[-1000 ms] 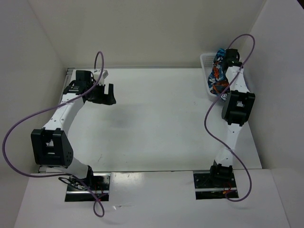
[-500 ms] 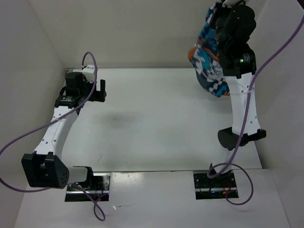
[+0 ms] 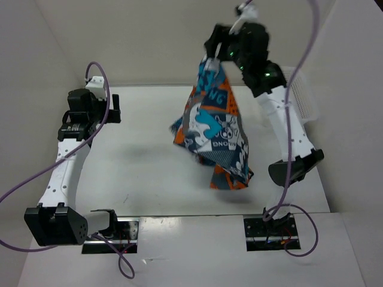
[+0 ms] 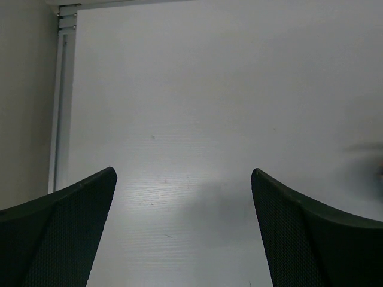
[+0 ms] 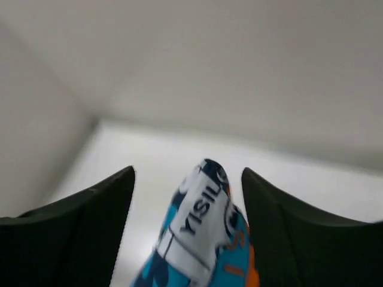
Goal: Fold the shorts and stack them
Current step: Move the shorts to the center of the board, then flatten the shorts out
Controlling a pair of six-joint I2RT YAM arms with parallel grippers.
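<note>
The left gripper will next swing across the bare table and down onto a corner of the shorts [image 3: 215,131], because the shorts hang to its right in the top view.
The shorts [image 3: 215,131], printed in blue, orange, white and black, hang spread out in the air above the middle right of the table. Their top corner is at my right gripper [image 3: 214,55], which is raised high near the back wall. In the right wrist view the shorts [image 5: 200,227] rise between the two dark fingers with a gap on each side, so the right gripper [image 5: 187,170] is open and the cloth is loose. My left gripper [image 3: 114,110] hovers over the far left of the table. The left gripper [image 4: 182,173] is open wide with only bare table below it.
A white mesh basket [image 3: 302,98] stands at the back right against the side wall, behind the right arm. The white table [image 3: 149,173] is walled at the back and on both sides. Purple cables loop from both arms.
The right arm lifted the shorts out of the basket, swung them left over the table, and its jaws have come apart. The shorts have spread downward. The left arm drew back to the left.
</note>
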